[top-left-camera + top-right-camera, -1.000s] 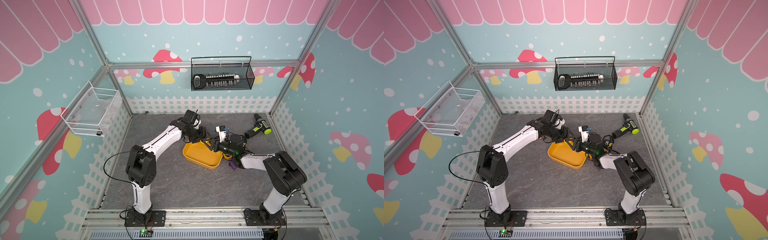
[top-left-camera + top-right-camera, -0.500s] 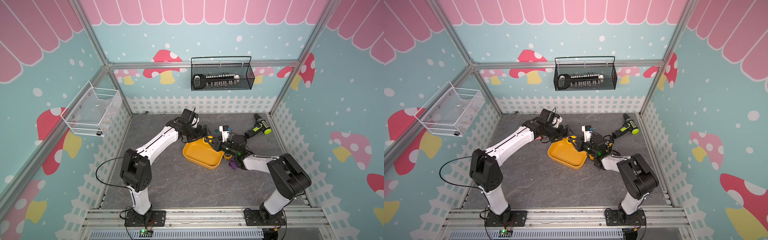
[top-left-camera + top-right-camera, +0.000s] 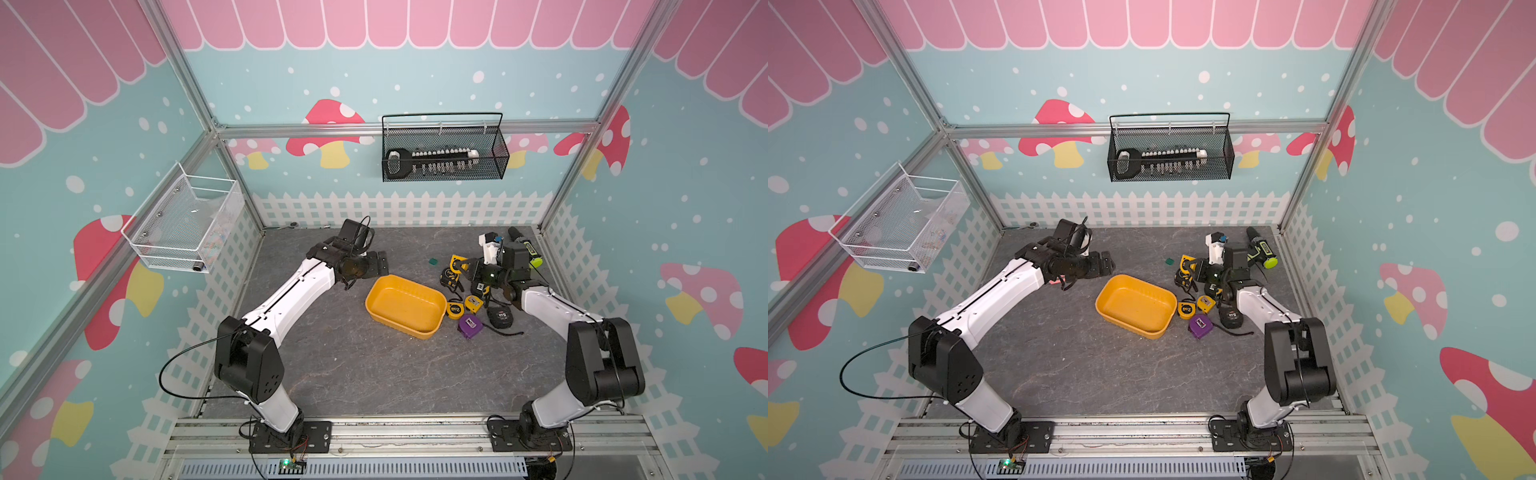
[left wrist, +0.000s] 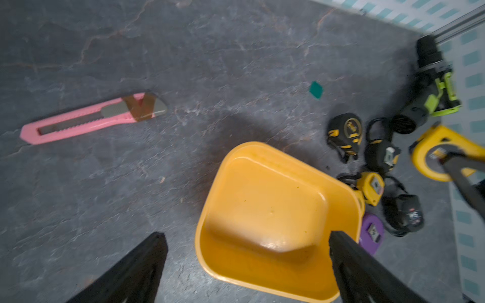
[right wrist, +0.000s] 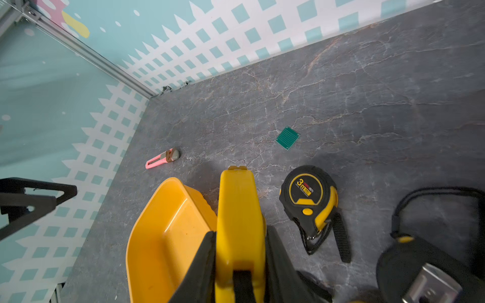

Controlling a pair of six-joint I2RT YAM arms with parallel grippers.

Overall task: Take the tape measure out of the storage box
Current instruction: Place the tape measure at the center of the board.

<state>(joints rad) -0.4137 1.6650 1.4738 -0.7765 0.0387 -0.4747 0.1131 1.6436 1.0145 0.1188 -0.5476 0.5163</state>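
I should next bring the tape measure in my right gripper down and back to empty floor beside the storage box (image 3: 401,303) and release it there.
The storage box (image 3: 401,303) (image 3: 1136,305) is a shallow yellow-orange tub on the grey floor, and nothing lies inside it (image 4: 265,210). My right gripper (image 3: 462,270) (image 5: 240,233) is shut on a yellow tape measure (image 5: 237,204) (image 3: 1187,263) and holds it just past the box's right end, above the floor. My left gripper (image 3: 380,264) (image 4: 246,236) stands wide open with nothing in it, off the box's back-left corner.
Several more tape measures lie right of the box: a black-and-yellow one (image 5: 307,199), small yellow ones (image 3: 455,309), a purple one (image 3: 469,326) and a black one (image 3: 500,318). A drill (image 3: 525,249), a green board (image 5: 288,137) and a pink knife (image 4: 91,118) lie around.
My right gripper closed on the yellow tape measure and carried it from above the box's back rim out to the right. My left gripper opened wide and drew back to the left.
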